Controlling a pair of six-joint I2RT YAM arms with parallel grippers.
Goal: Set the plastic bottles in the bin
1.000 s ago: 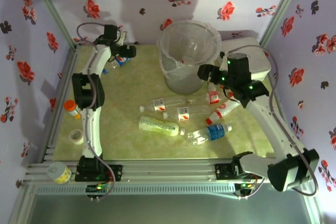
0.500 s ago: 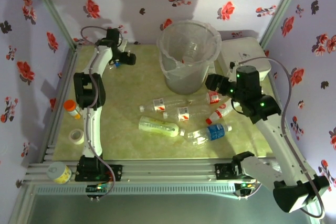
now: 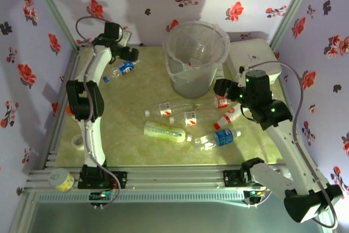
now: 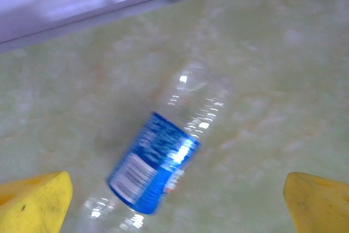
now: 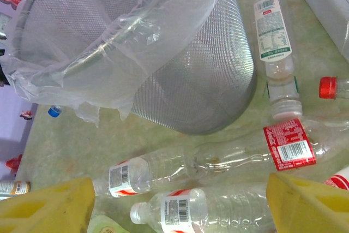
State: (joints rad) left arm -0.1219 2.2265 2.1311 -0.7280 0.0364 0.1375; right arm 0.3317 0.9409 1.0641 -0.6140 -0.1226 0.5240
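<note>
My left gripper lowers its open fingers to either side of the blue label point(image 3: 126, 67) point(image 4: 154, 163) next and closes them there, as the blue-labelled bottle lies below it.
The bin point(image 3: 196, 58), a round translucent basket with a clear liner, stands at the back middle. Several clear plastic bottles lie in front of it: red-labelled ones point(image 3: 169, 107) point(image 3: 193, 117) point(image 3: 221, 101), a pale green one point(image 3: 165, 131) and a blue-labelled one point(image 3: 218, 138). My right gripper point(image 3: 222, 87) hangs open beside the bin point(image 5: 180, 64), above two red-labelled bottles point(image 5: 142, 173) point(image 5: 207, 211), holding nothing. Another blue-labelled bottle point(image 3: 124, 67) lies at the back left. My left gripper point(image 3: 124, 53) is wide open over that bottle point(image 4: 158, 162), its yellow fingertips point(image 4: 32, 203) well apart from it.
A white lidded box point(image 3: 256, 61) sits at the back right, close behind my right arm. At the left edge are an orange-capped bottle point(image 3: 70, 110), a tape roll point(image 3: 80, 142) and a yellow-labelled jar point(image 3: 61, 180). Flowered walls close three sides.
My right gripper drew back from the bin's side toward the near right, then held still. My left arm swung a little leftward, and the blue-labelled bottle at the back left now shows plainly.
</note>
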